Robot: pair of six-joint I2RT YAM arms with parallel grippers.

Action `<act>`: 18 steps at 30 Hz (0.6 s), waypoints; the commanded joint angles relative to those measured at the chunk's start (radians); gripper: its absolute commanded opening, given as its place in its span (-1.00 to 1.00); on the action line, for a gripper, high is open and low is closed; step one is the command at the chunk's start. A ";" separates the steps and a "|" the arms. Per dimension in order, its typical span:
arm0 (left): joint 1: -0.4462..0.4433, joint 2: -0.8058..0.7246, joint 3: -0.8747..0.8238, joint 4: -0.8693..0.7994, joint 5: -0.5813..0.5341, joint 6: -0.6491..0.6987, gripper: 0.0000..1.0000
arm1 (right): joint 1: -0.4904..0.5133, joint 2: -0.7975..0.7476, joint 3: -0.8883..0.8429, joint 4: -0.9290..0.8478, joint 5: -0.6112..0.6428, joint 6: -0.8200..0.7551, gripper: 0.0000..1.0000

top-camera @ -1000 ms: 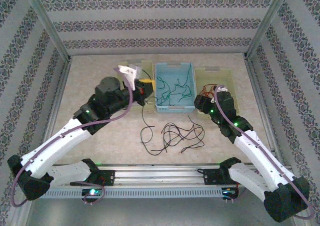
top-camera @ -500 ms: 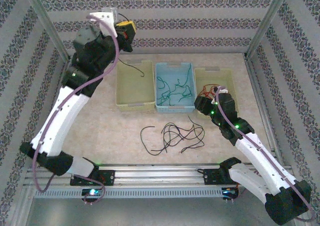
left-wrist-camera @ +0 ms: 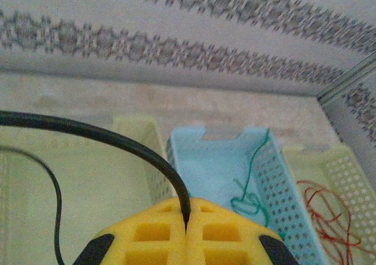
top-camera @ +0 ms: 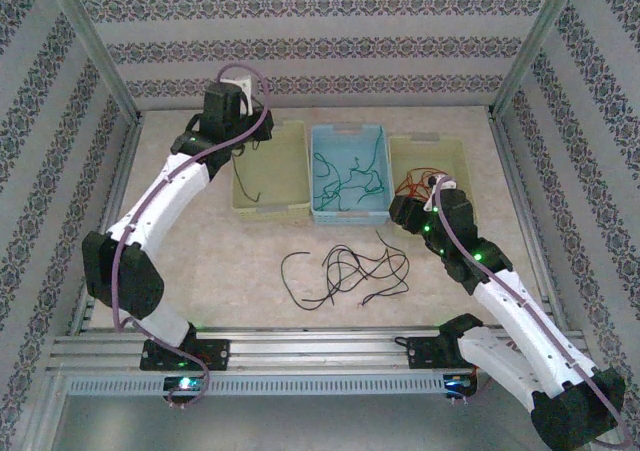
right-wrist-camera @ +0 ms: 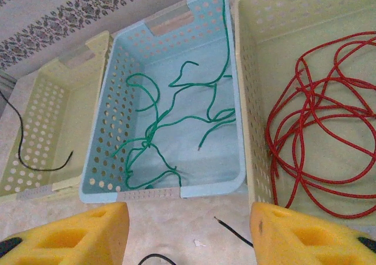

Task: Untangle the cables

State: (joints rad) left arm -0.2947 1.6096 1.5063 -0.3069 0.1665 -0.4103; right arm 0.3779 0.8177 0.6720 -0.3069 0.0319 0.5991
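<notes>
I will lower my left gripper toward the bottom of the yellow bin and release the black cable, since the cable already dangles from my fingers into the bin.
My left gripper is shut on a black cable, pinched between its yellow fingertips. From above, that gripper hangs over the back of the left yellow bin, and the black cable dangles from it into the bin. A loose tangle of black cables lies on the table in front of the bins. Green cables lie in the blue bin. Red cables lie in the right yellow bin. My right gripper stands open and empty above the table, just in front of the blue bin.
Three bins stand side by side at the back centre of the table. Patterned walls and metal frame posts close in the back and both sides. A stray black cable end lies on the table between my right fingers.
The left arm swung up high toward the back wall with the black cable, then came down over the left yellow bin. The right arm has barely moved.
</notes>
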 commanded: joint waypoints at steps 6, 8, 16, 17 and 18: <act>0.037 0.058 -0.098 0.108 0.081 -0.075 -1.00 | 0.013 -0.005 -0.015 -0.012 -0.030 -0.015 0.13; 0.037 0.094 -0.102 0.120 0.121 -0.088 -1.00 | 0.015 -0.009 -0.015 -0.013 -0.025 -0.014 0.13; 0.032 0.155 -0.173 0.093 0.097 -0.101 0.55 | 0.018 -0.018 -0.008 -0.039 -0.028 -0.025 0.13; 0.025 0.136 -0.185 0.071 0.050 -0.088 0.80 | 0.018 -0.020 -0.007 -0.043 -0.024 -0.025 0.13; 0.016 0.111 -0.203 0.052 -0.003 -0.072 1.00 | 0.018 -0.022 -0.007 -0.045 -0.022 -0.025 0.13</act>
State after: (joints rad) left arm -0.2687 1.7748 1.3201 -0.2192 0.2619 -0.5045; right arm 0.3843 0.8120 0.6617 -0.3286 0.0097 0.5953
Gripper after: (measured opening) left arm 0.781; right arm 0.564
